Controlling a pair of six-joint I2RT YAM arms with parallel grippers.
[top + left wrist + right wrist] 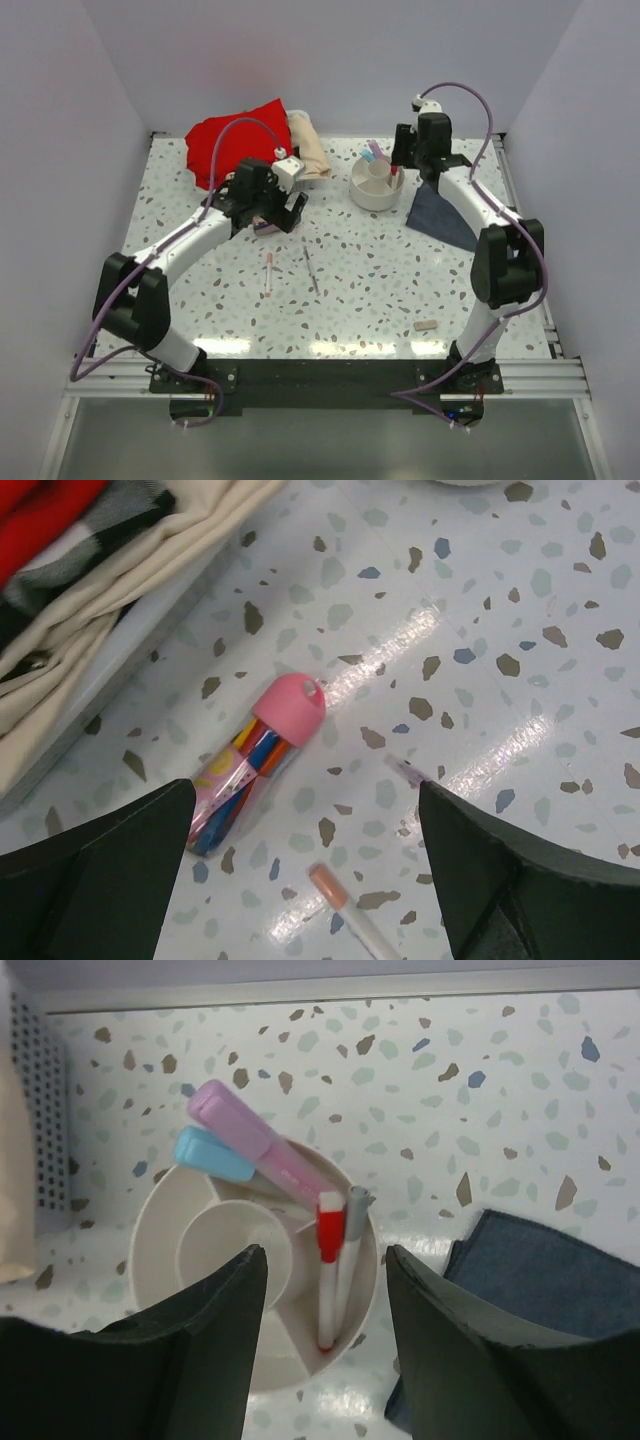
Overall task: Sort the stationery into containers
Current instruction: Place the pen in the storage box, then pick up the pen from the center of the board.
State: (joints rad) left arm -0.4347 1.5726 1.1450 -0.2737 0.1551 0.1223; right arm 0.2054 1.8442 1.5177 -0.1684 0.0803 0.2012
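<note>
I need to move my right gripper back and left in the top view next, then down onto the pen's peach-capped end (pixel 269 260). The pen is still outside the organiser (pixel 377 185).
The white round organiser (pixel 377 185) stands at the back right. In its outer ring (pixel 150 1230) are a pink marker (pixel 258 1145), a blue marker (pixel 212 1155), a red-and-white pen (pixel 328 1270) and a grey-capped pen (pixel 352 1250). My right gripper (pixel 325 1350) hangs open just above those two pens and touches neither. My left gripper (pixel 305 875) is open over the table, with the pink-capped clear tube (pixel 255 760) lying by its left finger. A peach-capped pen (pixel 350 910) and a thin purple-tipped pen (pixel 405 770) lie between the fingers. A small beige eraser (pixel 426 325) lies front right.
A dark blue-grey cloth (pixel 440 212) lies just right of the organiser. A red cloth (pixel 235 145) and a beige cloth (pixel 308 145) are heaped at the back left, close behind my left gripper (pixel 268 215). A perforated grey wall (pixel 45 1120) stands left of the organiser.
</note>
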